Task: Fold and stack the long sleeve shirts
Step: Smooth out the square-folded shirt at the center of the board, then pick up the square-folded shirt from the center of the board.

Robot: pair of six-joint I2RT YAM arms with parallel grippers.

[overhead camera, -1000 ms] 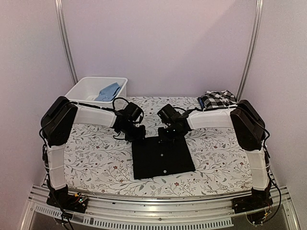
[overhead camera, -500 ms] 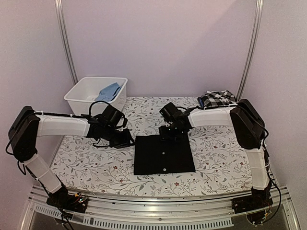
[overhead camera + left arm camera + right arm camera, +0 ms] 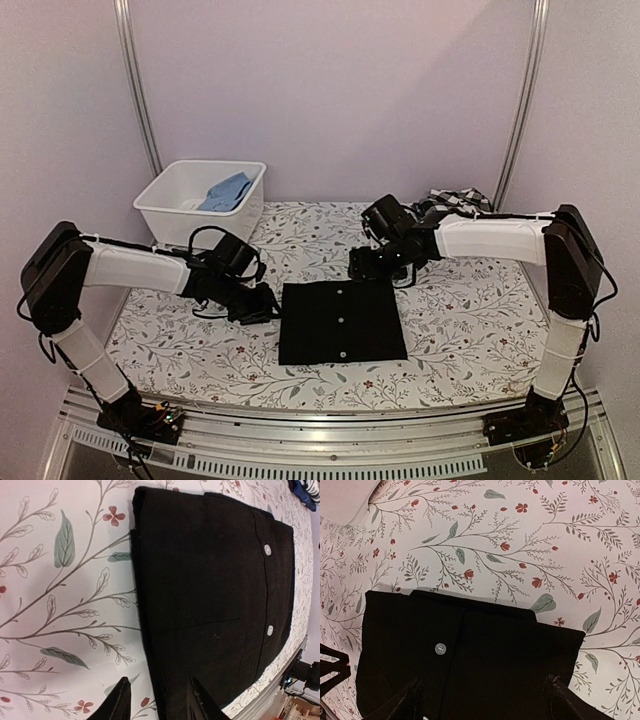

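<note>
My left gripper lowers and shifts toward the right in the top view onto the black shirt's side edge next, because its open fingers already straddle that edge.
A plain black long sleeve shirt lies folded into a flat rectangle on the flowered tablecloth, its small white buttons showing. My left gripper hovers low at the shirt's left edge. Its fingers are open in the left wrist view, one over the cloth and one over the black shirt, holding nothing. My right gripper hangs just beyond the shirt's far edge. It is wide open above the black shirt. A black-and-white checked shirt lies at the back right, partly hidden by the right arm.
A white bin holding blue cloth stands at the back left corner. Metal uprights flank the table. The metal rail runs along the near edge.
Both grippers opened and left the shirt's far edge. The left one swung round to its left side and the right one pulled back to the right. The shirt stays flat.
</note>
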